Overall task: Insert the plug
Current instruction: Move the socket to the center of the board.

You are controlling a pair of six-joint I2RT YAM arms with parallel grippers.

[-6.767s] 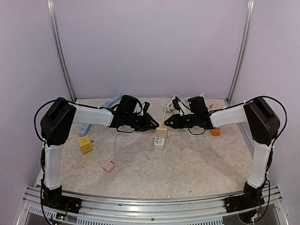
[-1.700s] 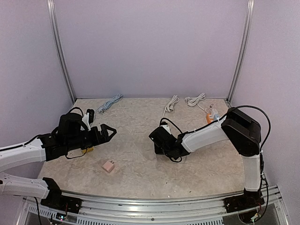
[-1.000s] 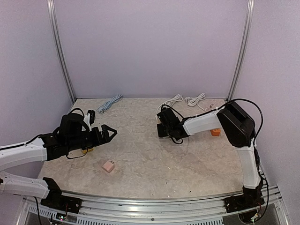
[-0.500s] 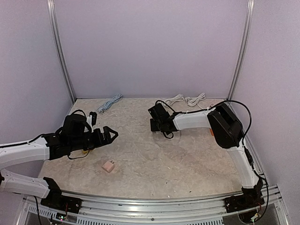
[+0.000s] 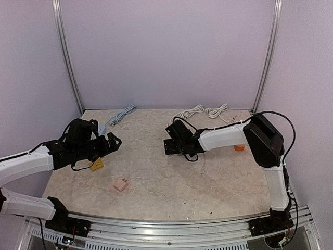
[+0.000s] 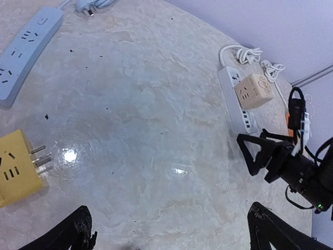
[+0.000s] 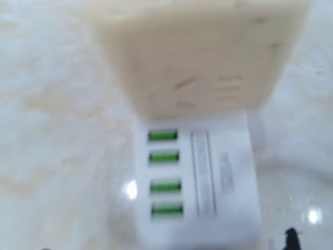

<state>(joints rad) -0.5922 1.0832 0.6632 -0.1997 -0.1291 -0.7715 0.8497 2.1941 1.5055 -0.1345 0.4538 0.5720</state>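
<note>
The grey-blue strip's near end (image 6: 8, 87) is below, to the left in the wrist view. I will move my left gripper there next, turn it to match the strip's slant and lower it.
The plug is a beige cube (image 6: 253, 90) seated on a white power strip (image 6: 240, 113); the right wrist view looks straight down on the same beige cube (image 7: 197, 52) and the strip (image 7: 223, 208) with its green ports. My right gripper (image 5: 170, 141) hovers over them, hiding them from the top camera. It is open, with its fingers outside its own blurred view and nothing between them. My left gripper (image 6: 174, 237) is open over bare marble at the left, far from the strip.
A yellow cube plug (image 5: 97, 164) lies by the left gripper and a pink one (image 5: 121, 184) lies nearer the front. A grey-blue power strip (image 6: 23, 49) is at the far left. White cables (image 5: 190, 111) trail along the back edge. A small orange item (image 5: 239, 147) sits right.
The right gripper's jaws have spread apart, and it shifted left along the strip, then slightly nearer. The left gripper drew back to the left and up.
</note>
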